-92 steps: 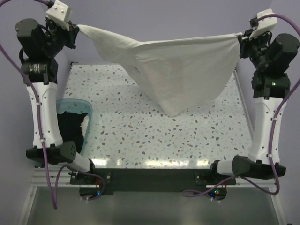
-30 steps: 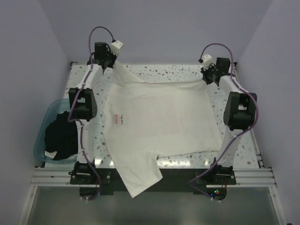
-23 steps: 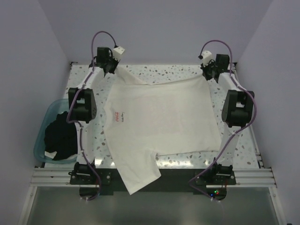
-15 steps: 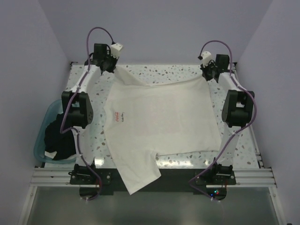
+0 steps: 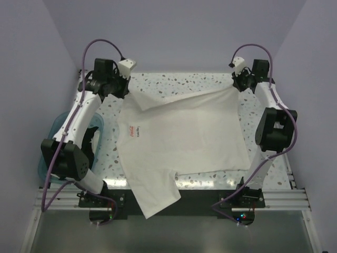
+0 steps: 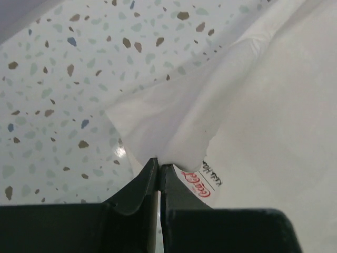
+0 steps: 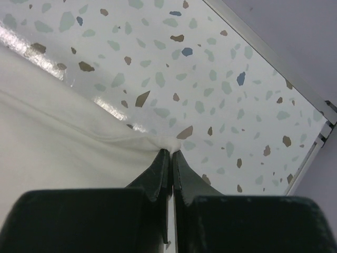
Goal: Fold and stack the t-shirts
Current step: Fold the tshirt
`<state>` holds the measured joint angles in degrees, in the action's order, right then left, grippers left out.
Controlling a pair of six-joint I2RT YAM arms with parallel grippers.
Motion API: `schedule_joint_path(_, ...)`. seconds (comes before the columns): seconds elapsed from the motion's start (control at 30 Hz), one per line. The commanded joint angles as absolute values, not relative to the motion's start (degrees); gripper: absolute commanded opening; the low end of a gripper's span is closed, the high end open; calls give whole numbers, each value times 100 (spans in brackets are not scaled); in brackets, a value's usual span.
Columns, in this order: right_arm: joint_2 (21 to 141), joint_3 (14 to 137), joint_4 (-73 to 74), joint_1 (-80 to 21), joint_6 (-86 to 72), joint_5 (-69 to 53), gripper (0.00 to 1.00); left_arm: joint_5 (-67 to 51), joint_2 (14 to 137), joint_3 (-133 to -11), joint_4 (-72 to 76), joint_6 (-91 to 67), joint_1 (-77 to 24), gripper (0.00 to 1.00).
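I'll next move my left gripper back past the red logo, down onto the shirt.
The white t-shirt (image 5: pixel 179 142) lies spread on the speckled table (image 5: pixel 184 81), a small red logo near its left side, one sleeve hanging over the near edge. My left gripper (image 5: pixel 127 90) is shut on the shirt's far left corner, which is lifted and folded inward; in the left wrist view the cloth (image 6: pixel 174 137) is pinched at the fingertips (image 6: pixel 159 164). My right gripper (image 5: pixel 235 86) is shut on the far right corner; the right wrist view shows the cloth (image 7: pixel 63 142) bunched between its tips (image 7: pixel 170 153). The black t-shirt (image 5: pixel 71 153) lies in the teal tub.
The translucent teal tub (image 5: pixel 48 153) stands at the table's left edge behind my left arm. The metal rail (image 7: pixel 274 71) borders the table's far right corner. Purple walls close in at the back and sides.
The shirt went from hanging stretched in the air to lying on the table. Since half a second ago my left arm has swung up and nearer, pulling the far left corner over; the right gripper shifted slightly right.
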<state>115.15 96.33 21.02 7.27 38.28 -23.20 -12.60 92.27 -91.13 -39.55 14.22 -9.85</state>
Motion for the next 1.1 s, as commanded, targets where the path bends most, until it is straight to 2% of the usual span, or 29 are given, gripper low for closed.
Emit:
schedule_joint_path(0.0,11013,9387,2399,861,4350,-2689,0,-1468,8607,-8353,-4596,1283,-1054,0)
schedule_joint_path(0.2,10951,8799,2760,870,5106,-2786,0,-1651,7955,-7244,-4825,1327,-1081,0)
schedule_joint_path(0.47,11338,8684,2944,879,5475,-2584,0,-2030,8129,-6539,-4940,1248,-1301,0)
schedule_joint_path(0.73,11356,9017,3234,879,5581,-2646,0,-2179,8551,-7110,-5150,1169,-1274,0)
schedule_joint_path(1.07,11083,9018,3744,975,6257,-2602,0,-2434,8446,-7910,-5704,1301,-1160,0)
